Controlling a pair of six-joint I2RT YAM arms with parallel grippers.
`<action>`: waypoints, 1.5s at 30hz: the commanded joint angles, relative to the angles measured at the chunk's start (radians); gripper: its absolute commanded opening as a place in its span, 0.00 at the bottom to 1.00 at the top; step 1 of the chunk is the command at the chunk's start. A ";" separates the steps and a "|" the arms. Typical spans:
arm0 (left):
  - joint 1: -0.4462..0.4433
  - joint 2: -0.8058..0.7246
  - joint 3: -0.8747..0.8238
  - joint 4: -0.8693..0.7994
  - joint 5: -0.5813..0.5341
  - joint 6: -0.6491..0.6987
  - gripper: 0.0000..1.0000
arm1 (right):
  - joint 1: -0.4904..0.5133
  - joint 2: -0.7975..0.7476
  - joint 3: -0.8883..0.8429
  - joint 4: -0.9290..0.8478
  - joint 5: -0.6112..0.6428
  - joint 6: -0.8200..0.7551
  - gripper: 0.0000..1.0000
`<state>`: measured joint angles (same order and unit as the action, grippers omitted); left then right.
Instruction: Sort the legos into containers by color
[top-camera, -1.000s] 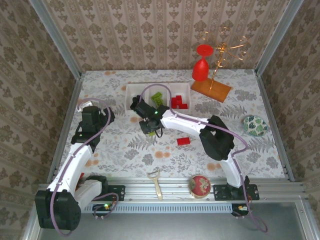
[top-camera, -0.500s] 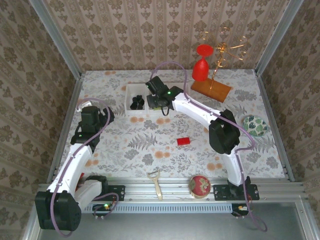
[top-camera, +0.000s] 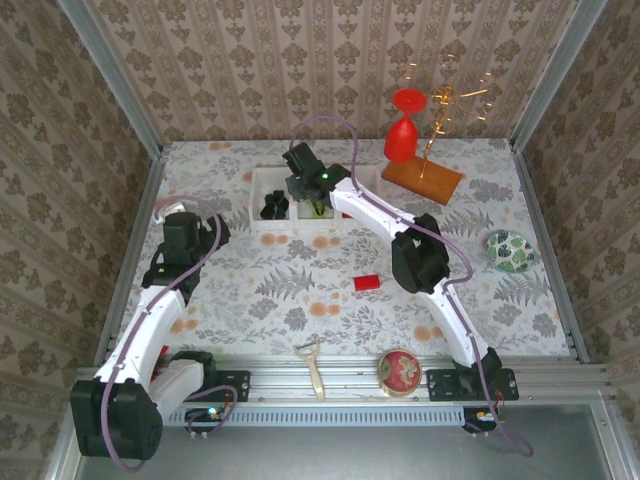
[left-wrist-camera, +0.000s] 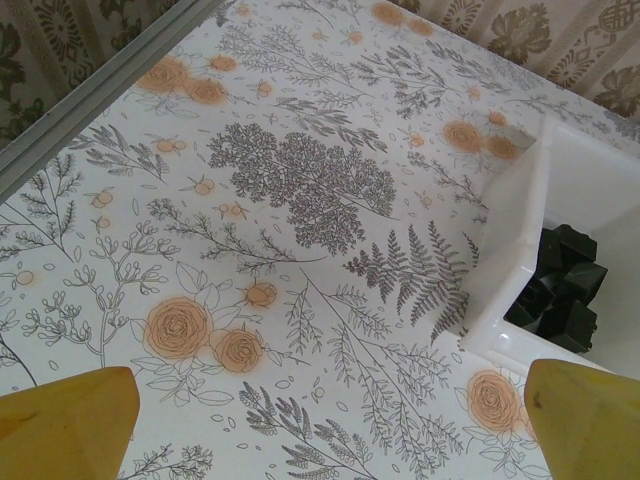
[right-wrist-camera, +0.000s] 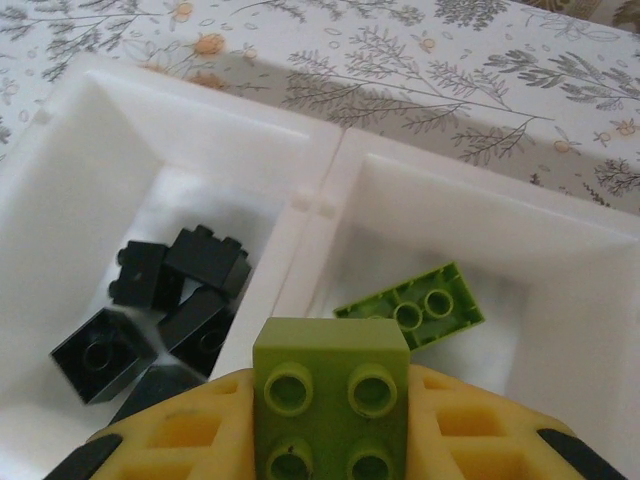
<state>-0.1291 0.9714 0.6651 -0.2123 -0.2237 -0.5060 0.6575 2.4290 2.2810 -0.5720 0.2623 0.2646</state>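
Observation:
The right gripper shifts away from the black bricks and over the middle bin beside it next, then releases where another lime green brick already rests.
My right gripper (right-wrist-camera: 330, 420) is shut on a lime green brick (right-wrist-camera: 332, 400), held over the wall between the left and middle white bins (right-wrist-camera: 318, 190). Several black bricks (right-wrist-camera: 160, 300) lie in the left bin, and one lime green brick (right-wrist-camera: 412, 305) lies upside down in the middle bin. In the top view the right gripper (top-camera: 303, 182) hovers over the row of bins (top-camera: 262, 178). A red brick (top-camera: 367, 283) lies on the table in front. My left gripper (left-wrist-camera: 330, 440) hangs open over the floral cloth, beside the bin of black bricks (left-wrist-camera: 560, 290).
A red goblet (top-camera: 403, 122) and an orange wooden board (top-camera: 422, 177) stand at the back right. A round patterned dish (top-camera: 509, 249) is at the right. A red tin (top-camera: 400, 369) and a wooden tool (top-camera: 312, 362) lie near the front rail.
The right gripper rose from the table in front of the bins, carried the green brick back over them, and has shifted slightly left in the last half second. The left arm stayed still.

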 joint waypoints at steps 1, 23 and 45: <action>0.008 0.009 0.008 0.001 0.016 -0.017 1.00 | -0.012 0.038 0.065 -0.018 0.009 0.007 0.22; 0.008 0.015 0.018 -0.005 0.034 -0.024 1.00 | -0.029 -0.064 0.032 -0.083 0.009 0.035 0.54; 0.017 -0.010 0.007 -0.004 0.042 -0.028 1.00 | -0.009 -0.734 -0.931 -0.095 0.011 0.460 0.71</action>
<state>-0.1215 0.9710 0.6651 -0.2131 -0.1959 -0.5076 0.6395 1.7500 1.4265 -0.6380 0.2760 0.5938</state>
